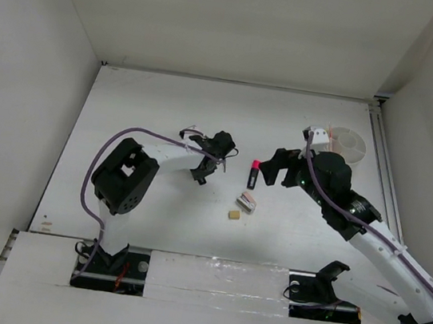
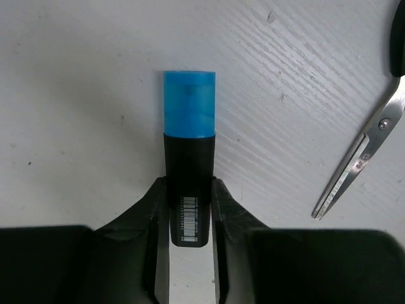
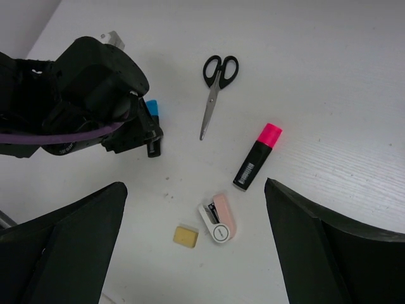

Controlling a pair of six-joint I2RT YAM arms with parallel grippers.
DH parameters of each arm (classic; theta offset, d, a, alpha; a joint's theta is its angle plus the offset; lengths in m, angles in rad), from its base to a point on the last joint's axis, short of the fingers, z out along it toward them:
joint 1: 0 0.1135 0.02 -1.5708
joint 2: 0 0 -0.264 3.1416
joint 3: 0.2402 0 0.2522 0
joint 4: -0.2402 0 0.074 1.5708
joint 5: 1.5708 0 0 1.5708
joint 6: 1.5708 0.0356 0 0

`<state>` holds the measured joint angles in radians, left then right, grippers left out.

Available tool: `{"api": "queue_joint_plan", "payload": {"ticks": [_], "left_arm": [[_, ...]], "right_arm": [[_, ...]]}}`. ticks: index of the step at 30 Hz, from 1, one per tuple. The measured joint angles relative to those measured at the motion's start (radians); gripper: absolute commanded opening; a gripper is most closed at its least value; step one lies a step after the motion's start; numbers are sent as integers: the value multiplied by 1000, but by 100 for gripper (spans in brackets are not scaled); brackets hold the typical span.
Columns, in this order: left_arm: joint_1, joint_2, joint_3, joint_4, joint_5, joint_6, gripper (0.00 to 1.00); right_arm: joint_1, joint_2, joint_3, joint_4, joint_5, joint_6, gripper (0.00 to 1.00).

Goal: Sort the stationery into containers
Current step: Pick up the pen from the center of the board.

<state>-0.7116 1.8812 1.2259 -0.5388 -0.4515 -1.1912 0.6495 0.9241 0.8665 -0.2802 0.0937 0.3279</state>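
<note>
My right gripper needs to move toward the left gripper next and tilt toward level, so it can close around the blue-and-black highlighter's cap [image 3: 152, 107]. My left gripper leaves that cap free.
The blue-and-black highlighter [image 2: 189, 120] lies flat on the white table. My left gripper [image 2: 189, 215] is shut on its black body, both fingers pressed against its sides. In the top view the left gripper [image 1: 203, 168] sits left of centre. The black-handled scissors [image 3: 215, 88] lie closed just beside it. My right gripper [image 3: 195, 187] hangs open above the pink-and-black highlighter [image 3: 256, 158], the grey-pink stapler [image 3: 218, 218] and the tan eraser [image 3: 186, 235], with nothing between its fingers. The round white container [image 1: 347, 142] stands at the back right, behind the right gripper [image 1: 277, 164].
White walls enclose the table on the left, back and right. A purple cable [image 1: 113, 148] loops over the left arm. The scissor blades [image 2: 361, 161] lie to the right of the blue highlighter.
</note>
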Motion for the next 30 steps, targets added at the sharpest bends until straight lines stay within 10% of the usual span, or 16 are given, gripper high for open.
{"api": "queue_joint_plan", "payload": {"ticks": [9, 20, 30], "left_arm": [[-10, -118, -107, 39, -38, 99, 0], [-84, -700, -301, 439, 233, 588, 0], [-221, -699, -324, 605, 364, 766, 0]], "right_arm": [[-11, -35, 0, 2, -52, 3, 95], [-76, -62, -9, 143, -201, 92, 95], [-45, 106, -5, 261, -231, 193, 91]]}}
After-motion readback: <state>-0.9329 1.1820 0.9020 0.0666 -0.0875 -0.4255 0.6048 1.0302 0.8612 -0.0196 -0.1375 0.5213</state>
